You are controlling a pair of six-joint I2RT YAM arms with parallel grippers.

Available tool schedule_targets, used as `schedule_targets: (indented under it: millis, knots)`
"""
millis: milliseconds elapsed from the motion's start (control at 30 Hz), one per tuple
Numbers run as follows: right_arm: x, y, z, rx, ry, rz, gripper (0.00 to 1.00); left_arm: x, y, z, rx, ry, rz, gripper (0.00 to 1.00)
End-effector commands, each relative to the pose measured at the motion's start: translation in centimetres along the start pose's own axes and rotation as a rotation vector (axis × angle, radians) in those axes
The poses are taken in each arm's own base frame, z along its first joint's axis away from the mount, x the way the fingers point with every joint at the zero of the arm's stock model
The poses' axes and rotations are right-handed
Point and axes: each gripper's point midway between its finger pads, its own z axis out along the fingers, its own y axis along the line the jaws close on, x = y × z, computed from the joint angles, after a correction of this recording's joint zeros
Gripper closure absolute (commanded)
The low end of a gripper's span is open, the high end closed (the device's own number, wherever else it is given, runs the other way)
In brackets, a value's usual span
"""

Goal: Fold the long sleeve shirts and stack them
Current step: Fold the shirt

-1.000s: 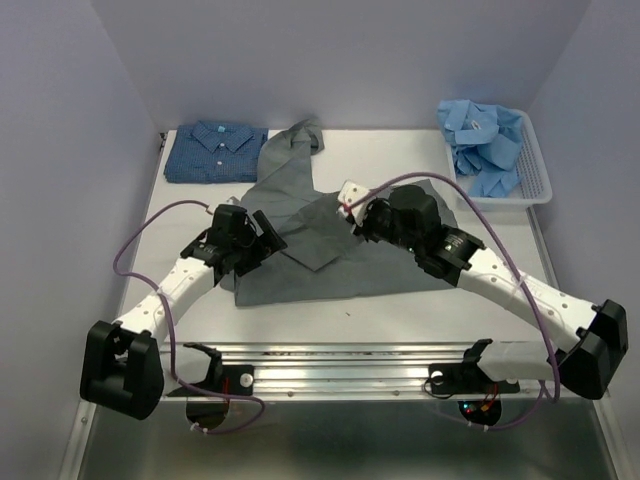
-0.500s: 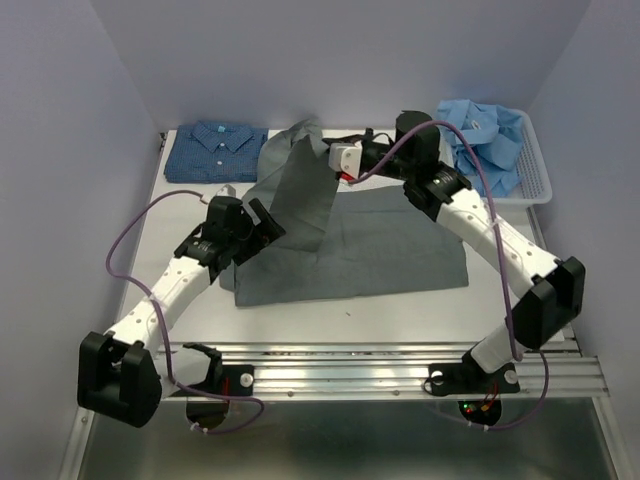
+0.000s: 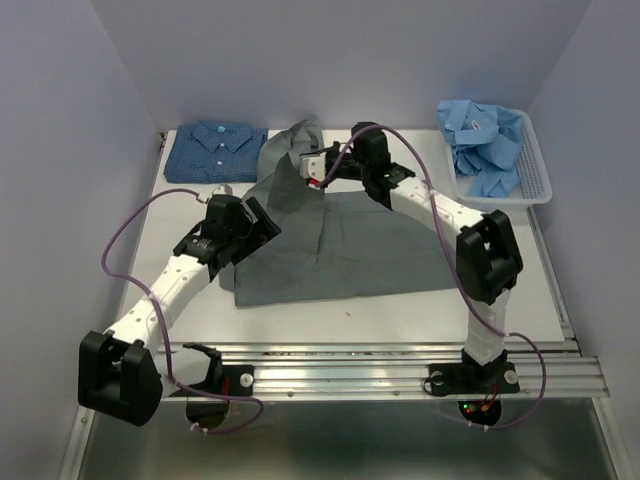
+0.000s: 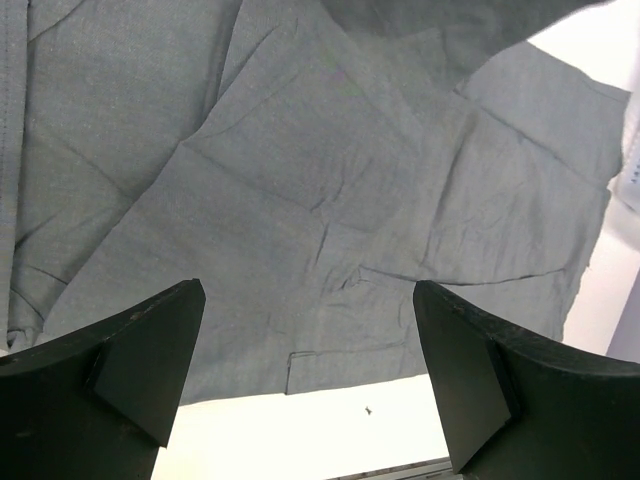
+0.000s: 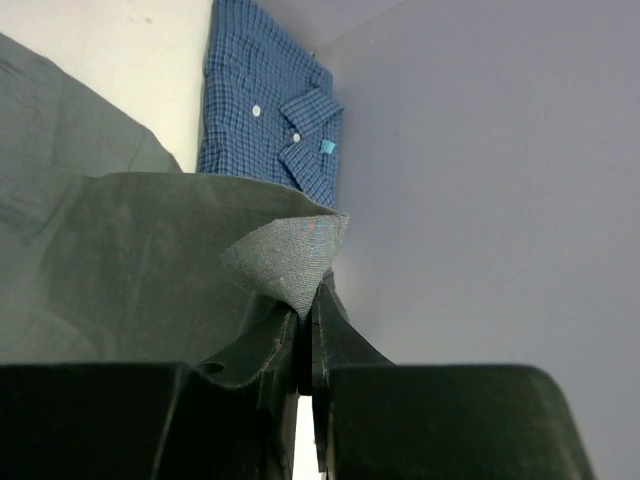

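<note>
Next, my right gripper sweeps down, back and to the right in the top view, since the shirt's near edge lies flat there. It then releases the shirt's lifted sleeve.
The grey shirt (image 3: 350, 250) lies spread on the table's middle; it fills the left wrist view (image 4: 300, 200). My right gripper (image 3: 314, 167) is shut on a corner of the grey shirt (image 5: 290, 260) and holds that flap lifted at the shirt's back left. My left gripper (image 3: 250, 222) is open and empty over the shirt's left edge, its fingers (image 4: 130, 360) wide apart above the cloth. A folded dark blue patterned shirt (image 3: 215, 150) lies at the back left, also in the right wrist view (image 5: 265, 110). Light blue shirts (image 3: 485, 140) are heaped in the basket.
A white slatted basket (image 3: 540, 180) stands at the back right. The walls close in behind and at both sides. A metal rail (image 3: 350, 360) runs along the near edge.
My right gripper has carried the grey shirt's flap from the middle to the back left. My left gripper has shifted only slightly.
</note>
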Motion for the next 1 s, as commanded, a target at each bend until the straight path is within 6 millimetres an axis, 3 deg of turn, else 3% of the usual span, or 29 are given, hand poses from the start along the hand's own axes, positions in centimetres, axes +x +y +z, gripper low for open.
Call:
schedule_targets:
  millis: [0, 100, 200, 233, 300, 333, 400, 467, 500, 533, 633, 700, 800, 833, 867, 967]
  knots:
    - [-0.4, -4.6, 0.6, 0.148, -0.032, -0.129, 0.95, -1.2, -0.6, -0.3, -0.005, -0.02, 0.013, 0.01]
    - [-0.8, -4.1, 0.4, 0.139, -0.041, -0.152, 0.94, -0.6, -0.4, -0.7, 0.01, -0.013, 0.005, 0.01]
    - [-2.8, -4.3, -1.0, 0.129, -0.077, -0.256, 0.94, 0.8, -0.2, -1.2, 0.045, 0.024, -0.034, 0.01]
    - [-2.8, -4.1, -1.6, 0.12, -0.08, -0.276, 0.94, 2.6, 1.1, -0.7, 0.025, 0.065, -0.056, 0.01]
    - [-4.1, -3.6, -3.4, 0.091, -0.134, -0.307, 0.95, 4.7, 1.6, -0.7, 0.045, 0.117, -0.107, 0.01]
    - [-3.9, -3.4, -4.4, 0.074, -0.136, -0.302, 0.95, 7.0, 2.5, -0.4, 0.025, 0.168, -0.152, 0.01]
    - [-6.1, -2.9, -6.4, 0.034, -0.216, -0.312, 0.95, 8.2, 2.5, -0.3, 0.014, 0.166, -0.218, 0.01]
    - [-6.2, -0.8, -7.8, -0.043, -0.231, -0.337, 0.95, 10.2, 2.7, -0.1, -0.019, 0.182, -0.212, 0.01]
    - [-5.9, 0.9, -8.3, -0.096, -0.216, -0.361, 0.95, 10.6, 2.7, 0.1, -0.029, 0.191, -0.217, 0.01]
    - [-5.6, 4.3, -9.6, -0.23, -0.2, -0.46, 0.95, 11.1, 2.5, 0.2, -0.039, 0.206, -0.237, 0.01]
    - [-3.5, 9.0, -12.9, -0.452, -0.139, -0.485, 0.95, 13.0, 3.0, 0.9, -0.105, 0.245, -0.294, 0.01]
    - [-2.0, 9.7, -15.3, -0.526, -0.107, -0.463, 0.95, 13.6, 3.0, 1.0, -0.113, 0.259, -0.326, 0.01]
    - [-1.2, 12.8, -19.1, -0.736, -0.086, -0.441, 0.94, 14.0, 3.2, 0.7, -0.115, 0.268, -0.367, 0.01]
    - [-1.0, 15.2, -20.3, -0.803, -0.084, -0.413, 0.94, 14.0, 3.3, 0.6, -0.114, 0.266, -0.379, 0.01]
    - [-0.4, 15.7, -21.7, -0.855, -0.027, -0.478, 0.94, 14.0, 3.6, 0.6, -0.116, 0.255, -0.391, 0.01]
    - [0.9, 18.2, -23.5, -0.937, 0.044, -0.484, 0.94, 14.1, 4.3, 0.4, -0.136, 0.242, -0.433, 0.01]
